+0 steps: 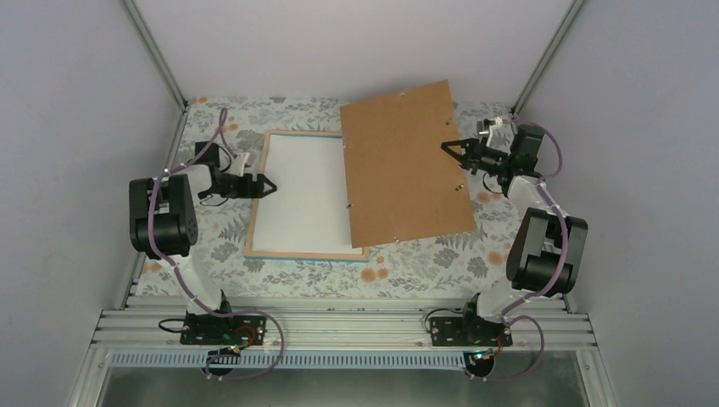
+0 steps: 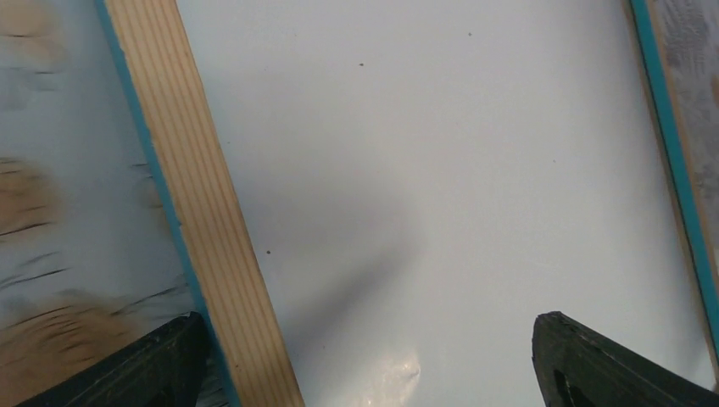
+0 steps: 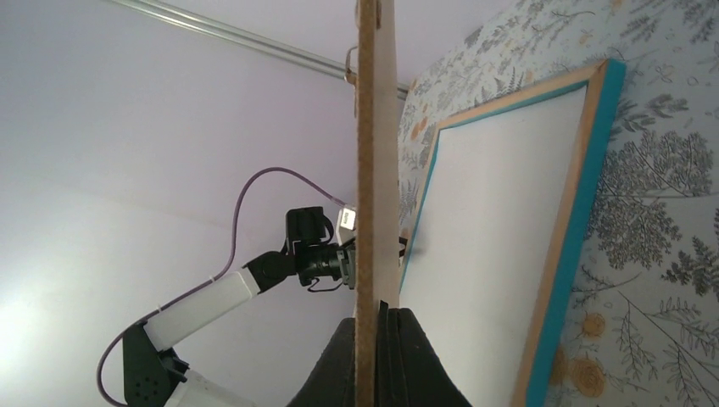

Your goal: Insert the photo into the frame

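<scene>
I need to lift my left gripper off the frame and move it to the right in the top view onto the board's free edge, because only the board's opposite edge is held.
The frame lies back side up on the table, wood edges showing, with a white sheet filling its opening. The sunflower photo does not show in any view. My right gripper is shut on the right edge of the plain brown board, held raised over the frame's right side. In the right wrist view the board stands edge-on between the shut gripper, with the frame beyond. My left gripper is open and empty, straddling the frame's left wooden edge over the white sheet.
The table is covered by a floral cloth. Grey walls close in the left, back and right sides. A metal rail with the arm bases runs along the near edge. Small metal clips sit on the board's edges.
</scene>
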Controlling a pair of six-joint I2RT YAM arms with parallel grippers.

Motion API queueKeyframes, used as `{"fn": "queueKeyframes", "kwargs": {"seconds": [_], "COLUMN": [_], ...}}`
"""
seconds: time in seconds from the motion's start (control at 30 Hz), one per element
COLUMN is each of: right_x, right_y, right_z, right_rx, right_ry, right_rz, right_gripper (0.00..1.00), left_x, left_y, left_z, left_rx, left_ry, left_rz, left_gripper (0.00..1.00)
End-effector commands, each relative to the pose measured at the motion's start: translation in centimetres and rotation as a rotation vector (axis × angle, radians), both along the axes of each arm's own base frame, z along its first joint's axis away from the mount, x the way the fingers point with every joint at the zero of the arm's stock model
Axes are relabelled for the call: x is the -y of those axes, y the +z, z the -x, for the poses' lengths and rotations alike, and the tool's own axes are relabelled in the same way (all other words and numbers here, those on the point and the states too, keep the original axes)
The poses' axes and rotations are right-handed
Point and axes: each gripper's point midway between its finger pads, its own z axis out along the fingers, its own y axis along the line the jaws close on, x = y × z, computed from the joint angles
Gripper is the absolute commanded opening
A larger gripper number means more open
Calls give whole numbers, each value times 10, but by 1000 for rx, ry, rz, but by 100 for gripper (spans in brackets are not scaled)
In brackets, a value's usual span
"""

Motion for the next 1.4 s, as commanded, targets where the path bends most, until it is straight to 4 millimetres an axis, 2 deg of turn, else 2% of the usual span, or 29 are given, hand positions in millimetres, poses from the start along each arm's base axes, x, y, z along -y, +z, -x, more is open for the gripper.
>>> {"fn": "queueKeyframes", "kwargs": {"seconds": [0.0, 0.1, 0.17, 0.23, 0.3, 0.37, 0.43, 0.57, 0.7, 0.8, 0.9, 1.03, 1.23, 1.33, 1.37], "right_x": [1, 1, 1, -1, -5, -12, -18, -34, -43, -42, -42, -42, -44, -43, -42], "right_y": [7, 4, 6, 11, 17, 21, 29, 58, 97, 118, 139, 153, 164, 167, 169], "right_z": [6, 6, 6, 7, 6, 6, 7, 16, 33, 35, 39, 43, 54, 53, 53], "right_rx": [4, -5, 0, 22, 41, 47, 42, 148, 334, 434, 512, 540, 575, 580, 582], "right_ry": [11, 8, 9, 11, 13, 22, 30, 76, 129, 134, 135, 129, 133, 124, 121], "right_rz": [-24, -38, -47, -51, -54, -66, -94, -134, -159, -205, -215, -236, -244, -259, -262], "right_gripper": [4, 4, 4, 4, 4, 4, 4, 4, 4, 4, 4, 4, 4, 4, 4], "left_x": [50, 78, 80, 81, 91, 108, 126, 152, 157, 163, 173, 185, 173, 182, 186], "left_y": [10, 18, 44, 82, 116, 139, 152, 180, 221, 256, 288, 308, 335, 330, 322], "left_z": [9, 14, 3, -7, -10, -8, -7, -7, -12, -5, 10, 23, 18, 26, 31], "left_rx": [-2, 37, 127, 249, 327, 328, 314, 332, 409, 463, 524, 568, 587, 520, 484], "left_ry": [-67, -153, -165, -178, -202, -224, -248, -271, -304, -361, -418, -460, -430, -435, -432], "left_rz": [99, 77, 68, 74, 126, 205, 268, 374, 409, 460, 509, 521, 550, 611, 629], "left_gripper": [95, 95, 95, 95, 95, 95, 95, 95, 95, 95, 91, 86, 88, 89, 88]}}
